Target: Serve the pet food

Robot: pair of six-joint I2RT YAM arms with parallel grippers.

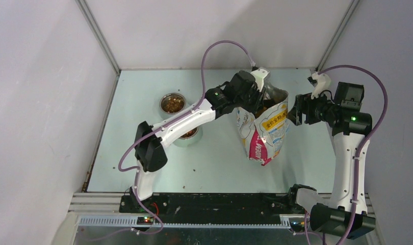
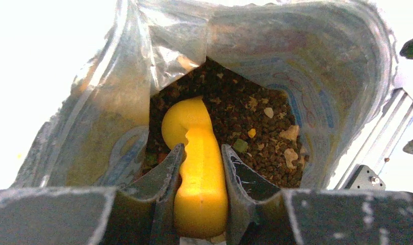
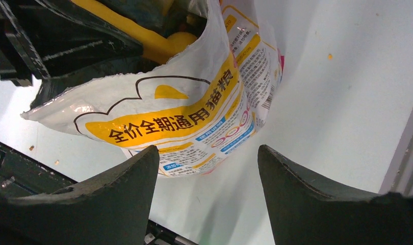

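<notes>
My left gripper is about to lift the scoop [image 2: 194, 148] from the bag, move back past the second bowl, then lower and release it on the clear near tabletop.
The pet food [image 2: 245, 127] is dark-brown kibble heaped inside the open printed foil bag [image 1: 265, 130], which stands mid-table. My left gripper [image 2: 202, 148] is shut on the handle of the orange scoop [image 2: 194, 148], whose bowl end dips into the kibble inside the bag's mouth. In the top view the left gripper [image 1: 255, 99] sits over the bag's opening. My right gripper [image 3: 207, 153] is open and empty, just right of the bag [image 3: 194, 107], not touching it. It also shows in the top view [image 1: 295, 109]. A metal bowl [image 1: 172, 103] at the left holds kibble.
A second bowl [image 1: 188, 137] lies under my left arm, mostly hidden. Walls close in the table on the left, back and right. A rail [image 1: 194, 201] runs along the near edge. A few crumbs lie on the table [image 3: 329, 56].
</notes>
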